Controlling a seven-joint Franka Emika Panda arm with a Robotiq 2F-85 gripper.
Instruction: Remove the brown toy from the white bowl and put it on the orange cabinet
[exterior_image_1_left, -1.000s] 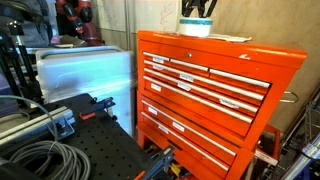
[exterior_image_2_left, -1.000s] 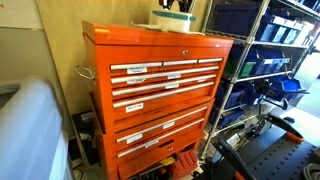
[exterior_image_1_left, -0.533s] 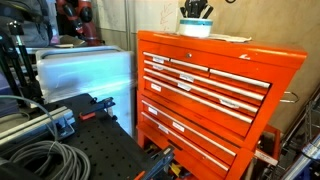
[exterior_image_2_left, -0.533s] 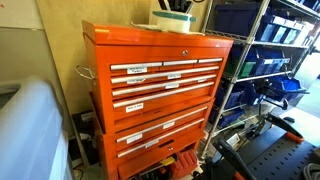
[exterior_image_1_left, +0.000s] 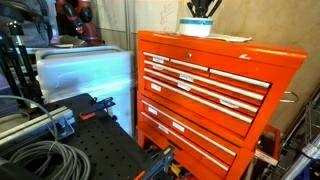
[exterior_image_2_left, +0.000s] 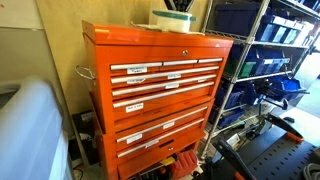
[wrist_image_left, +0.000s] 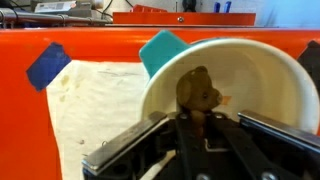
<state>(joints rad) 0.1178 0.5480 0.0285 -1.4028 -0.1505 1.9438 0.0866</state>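
Note:
I will lift the brown toy above the bowl with my gripper next, then lower it onto the bare orange top (exterior_image_1_left: 270, 45) (wrist_image_left: 21, 112), which shows beyond the cloth and the blue tape.
The orange cabinet (exterior_image_1_left: 215, 85) (exterior_image_2_left: 160, 60) stands in the middle of both exterior views. On its top sits the white bowl (exterior_image_1_left: 196, 27) (exterior_image_2_left: 173, 20), and my gripper (exterior_image_1_left: 202, 8) (exterior_image_2_left: 180, 5) reaches down into it from above. In the wrist view the bowl (wrist_image_left: 265, 75) fills the right half. The brown toy (wrist_image_left: 198, 92), a small bear, stands inside it. My gripper (wrist_image_left: 195, 118) is shut on the toy's lower body, and its head shows above the dark fingers.
A pale cloth (wrist_image_left: 95, 100) lies on the cabinet top beside the bowl, with a teal piece (wrist_image_left: 163, 50) and blue tape (wrist_image_left: 48, 65). A silvery-white box (exterior_image_1_left: 85, 75) stands next to the cabinet. Wire shelves with blue bins (exterior_image_2_left: 265, 50) flank it. Cables (exterior_image_1_left: 40, 160) lie low.
The jaws have closed from partly open onto the brown toy inside the bowl. The arm has barely shifted above the bowl.

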